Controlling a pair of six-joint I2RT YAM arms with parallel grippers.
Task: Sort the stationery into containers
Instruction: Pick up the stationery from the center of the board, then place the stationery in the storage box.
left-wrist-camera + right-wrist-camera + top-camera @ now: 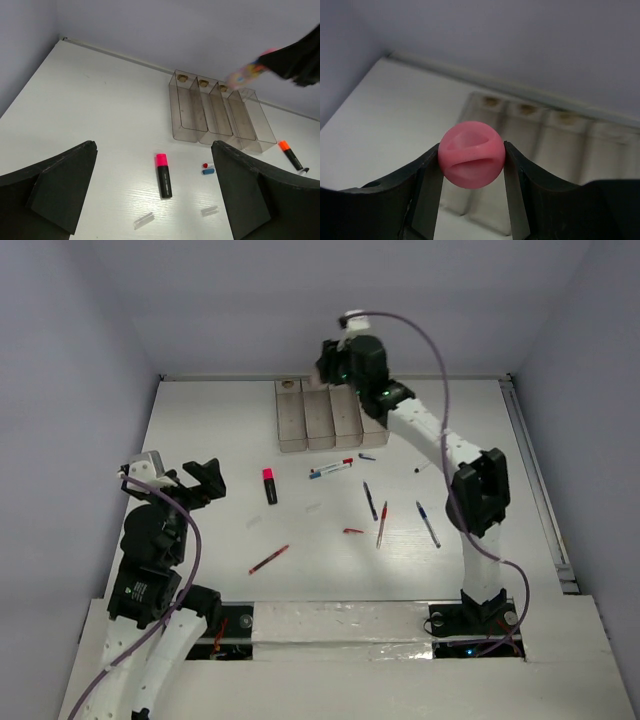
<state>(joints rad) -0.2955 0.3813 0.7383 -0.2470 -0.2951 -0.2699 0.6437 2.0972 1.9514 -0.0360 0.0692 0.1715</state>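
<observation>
My right gripper will go right in the top view, then lower and release the glue stick, as the empty end container (602,155) lies there, below the gripper.
My right gripper (335,365) is shut on the glue stick, whose pink cap (471,161) faces the right wrist camera end-on. It holds the stick above the row of four clear brownish containers (291,425), which also show in the right wrist view (555,145). The stick shows as a blur in the left wrist view (245,74). My left gripper (208,480) is open and empty at the left, above a pink-capped black highlighter (163,176). Several red and blue pens (370,500) lie loose mid-table.
An orange-capped highlighter (291,155) lies right of the containers (190,115). Two small clear cap pieces (143,219) lie near the pink highlighter (269,486). A red pen (269,559) lies toward the near edge. Walls enclose the table on three sides.
</observation>
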